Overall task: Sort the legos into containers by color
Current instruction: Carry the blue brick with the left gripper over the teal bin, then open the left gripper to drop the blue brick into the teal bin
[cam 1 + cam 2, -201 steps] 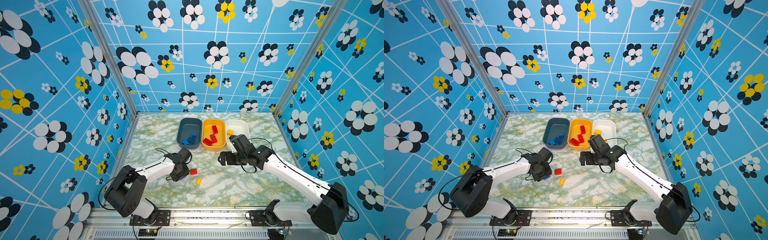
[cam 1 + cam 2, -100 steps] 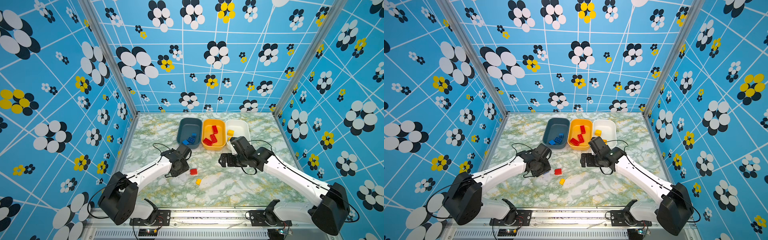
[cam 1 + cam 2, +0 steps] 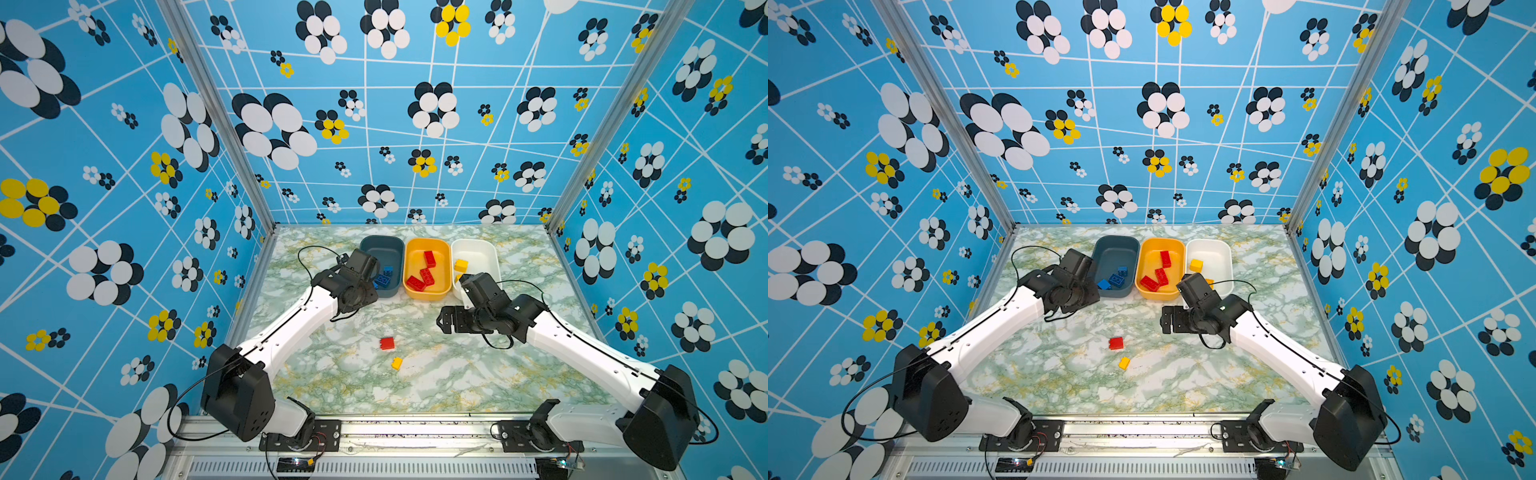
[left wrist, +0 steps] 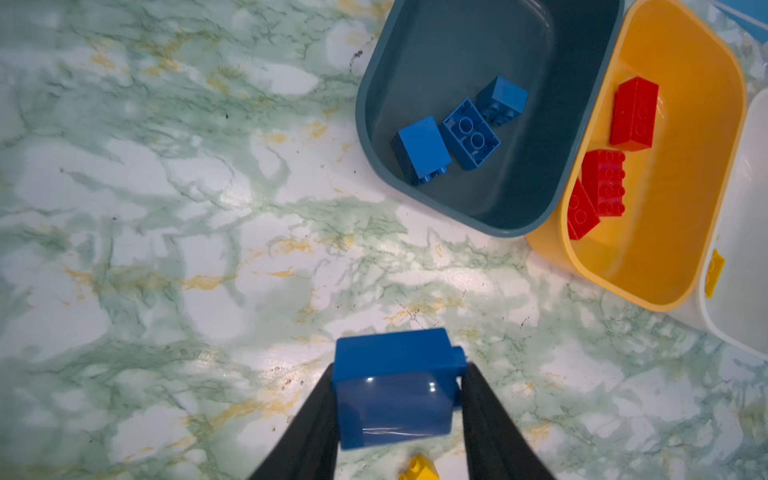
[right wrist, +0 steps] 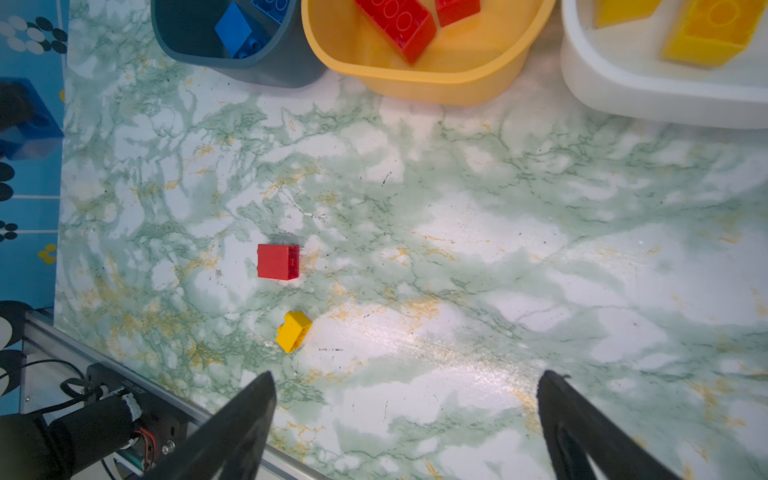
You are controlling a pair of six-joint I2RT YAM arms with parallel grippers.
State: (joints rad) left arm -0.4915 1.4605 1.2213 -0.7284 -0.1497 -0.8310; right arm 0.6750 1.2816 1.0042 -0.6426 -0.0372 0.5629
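Note:
My left gripper holds the lego and will move outward, then down into the near end of the dark teal container (image 3: 1115,281) (image 4: 449,152) to release it, since blue ones lie there.
My left gripper (image 4: 397,369) is shut on a blue lego (image 4: 395,390), held above the marble table just short of the dark teal container (image 3: 384,245). That container holds three blue legos (image 4: 469,133). The orange-yellow container (image 3: 428,296) holds three red legos (image 4: 604,183), and the white container (image 3: 478,249) holds yellow legos (image 5: 706,33). A red lego (image 3: 387,343) and a small yellow lego (image 3: 397,363) lie loose mid-table. My right gripper (image 5: 405,377) hangs open and empty above the table in front of the white container, to the right of the loose pair.
The three containers stand side by side at the back of the marble table (image 3: 457,374). Patterned blue walls close in the left, right and back. A metal rail (image 3: 395,428) with both arm bases runs along the front edge.
My left arm has carried the blue lego away from the loose red lego, back toward the dark teal container. The right arm has barely moved.

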